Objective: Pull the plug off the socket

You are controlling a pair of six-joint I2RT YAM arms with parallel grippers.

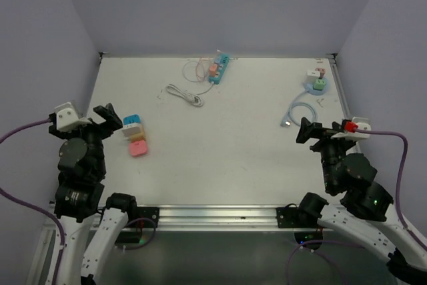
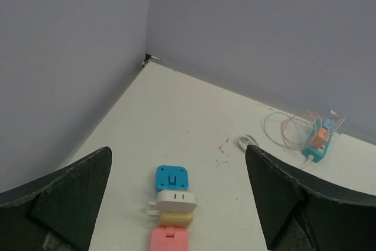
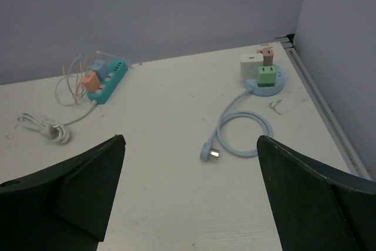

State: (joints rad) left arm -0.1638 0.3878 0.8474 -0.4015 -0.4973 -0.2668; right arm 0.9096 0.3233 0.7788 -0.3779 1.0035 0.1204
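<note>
My left gripper tips downward and lowers across onto the white adapter next, since it lies below the gripper's fingers, to their right in the top view.
A teal socket strip (image 1: 219, 68) lies at the far middle of the table with an orange plug (image 3: 89, 79) and a blue plug (image 3: 100, 68) in it. At the far right, a round light-blue socket (image 1: 316, 87) carries a green plug (image 3: 267, 74), a white plug (image 3: 248, 64) and a pinkish one (image 3: 267, 56). Near the left arm lies a row of blue, white, tan and pink adapters (image 1: 134, 135), seen again in the left wrist view (image 2: 175, 199). My left gripper (image 2: 177, 150) hangs open just short of that row. My right gripper (image 3: 190, 138) is open above bare table, short of the round socket's coiled cable.
The round socket's light-blue cable (image 1: 297, 111) loops toward me and ends in a loose plug (image 3: 210, 153). A white cable (image 1: 185, 93) lies bundled near the teal strip, with thin wires (image 1: 195, 70) coiled beside it. Purple walls close in the table on three sides.
</note>
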